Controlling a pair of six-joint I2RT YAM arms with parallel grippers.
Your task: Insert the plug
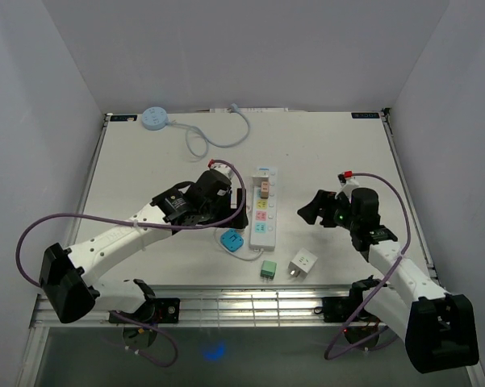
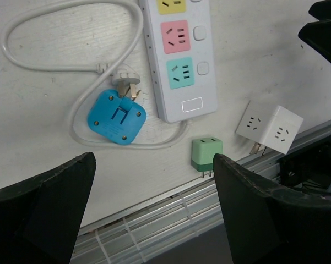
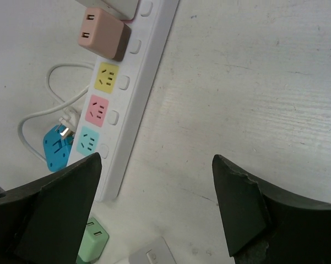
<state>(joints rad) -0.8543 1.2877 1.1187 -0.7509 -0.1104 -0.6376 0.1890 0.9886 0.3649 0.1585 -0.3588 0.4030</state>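
The green plug lies loose, so the robot's right gripper will next go back and to the left in the top view, turning and lowering over it.
A white power strip with coloured sockets lies mid-table; it also shows in the left wrist view and the right wrist view. A pink-brown adapter sits plugged in near its far end. A blue plug on a white cord lies left of the strip's near end. A green plug and a white cube adapter lie near the front edge. My left gripper is open and empty, just left of the strip. My right gripper is open and empty, right of the strip.
A round light-blue device with a white cable lies at the back of the table. An aluminium rail runs along the near edge. White walls close in the sides and back.
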